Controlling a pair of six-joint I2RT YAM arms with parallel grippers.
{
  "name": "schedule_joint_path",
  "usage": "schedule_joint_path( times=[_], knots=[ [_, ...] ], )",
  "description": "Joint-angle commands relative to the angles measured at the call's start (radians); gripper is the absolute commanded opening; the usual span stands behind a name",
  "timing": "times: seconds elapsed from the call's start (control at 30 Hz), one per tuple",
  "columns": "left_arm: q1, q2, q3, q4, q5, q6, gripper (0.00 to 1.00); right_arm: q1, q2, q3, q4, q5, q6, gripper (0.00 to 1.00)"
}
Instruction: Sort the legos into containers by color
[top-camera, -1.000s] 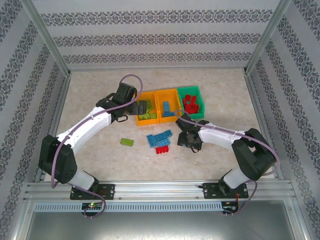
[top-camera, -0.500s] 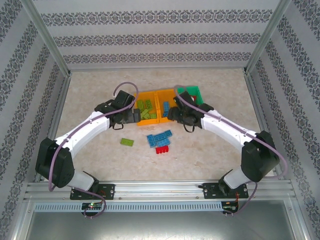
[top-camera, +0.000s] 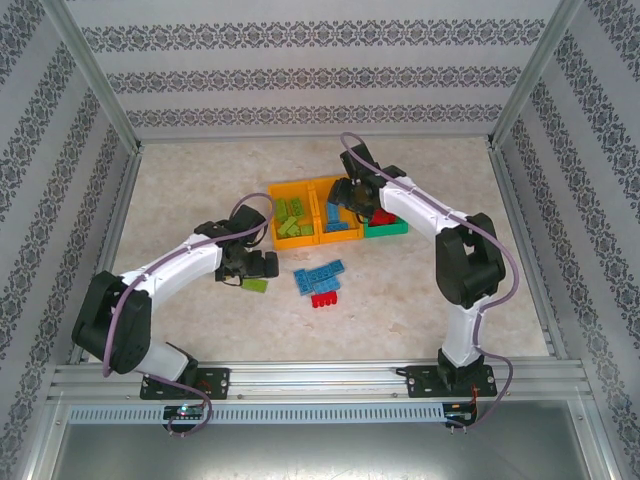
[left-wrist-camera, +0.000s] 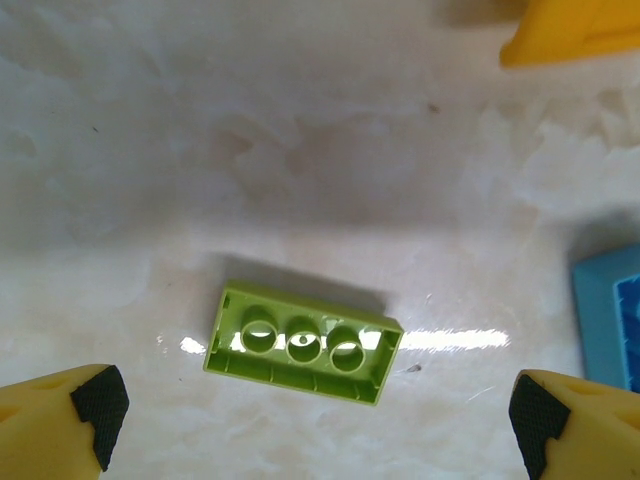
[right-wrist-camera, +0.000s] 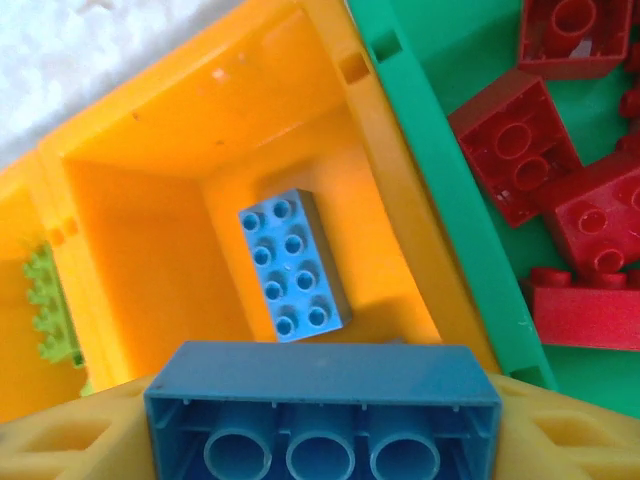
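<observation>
My left gripper will turn while it goes down, and then it will close on the short ends of the lime green lego.
A lime green lego (left-wrist-camera: 302, 342) lies hollow side up on the table, between the wide-open fingers of my left gripper (left-wrist-camera: 315, 415), which hovers just above it (top-camera: 252, 270). My right gripper (right-wrist-camera: 322, 425) is shut on a blue lego (right-wrist-camera: 322, 375), held hollow side toward the camera over the middle orange container (top-camera: 322, 186). That container holds a light blue lego (right-wrist-camera: 293, 265). The green container (right-wrist-camera: 440, 190) has several red legos (right-wrist-camera: 515, 150). The left orange container (top-camera: 274, 190) holds lime legos (top-camera: 292, 215).
Loose blue legos (top-camera: 320, 273) and a red lego (top-camera: 324, 298) lie on the table right of the lime one. A blue lego's edge (left-wrist-camera: 610, 315) sits just beyond my left gripper's right finger. Metal frame rails border the table.
My left arm pulled back from the left orange container down to the lime lego on the table. My right arm carried the blue lego from the table up over the middle container.
</observation>
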Motion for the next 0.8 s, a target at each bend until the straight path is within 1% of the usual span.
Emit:
schedule_joint_path(
  times=[0.0,0.07,0.23,0.47,0.6,0.77],
  knots=[
    [0.01,0.012,-0.013,-0.009,-0.012,0.097,1.0,-0.007,0.048,0.042,-0.048,-0.033,0.01,0.73],
    [0.01,0.026,-0.021,-0.003,-0.018,0.122,1.0,-0.008,0.052,0.051,-0.051,-0.041,0.01,0.76],
    [0.009,0.074,-0.02,0.019,0.011,0.169,1.0,-0.008,0.037,0.048,-0.054,-0.04,0.014,0.79],
    [0.008,0.137,0.01,0.048,0.038,0.225,1.0,-0.008,-0.007,0.024,-0.049,-0.048,0.017,0.8],
    [0.009,0.182,0.024,0.05,0.057,0.242,0.95,-0.01,-0.048,-0.008,-0.051,-0.031,0.02,0.8],
    [0.008,0.207,0.019,0.057,0.043,0.256,0.92,-0.029,-0.115,-0.066,-0.054,-0.013,0.018,0.8]
  ],
)
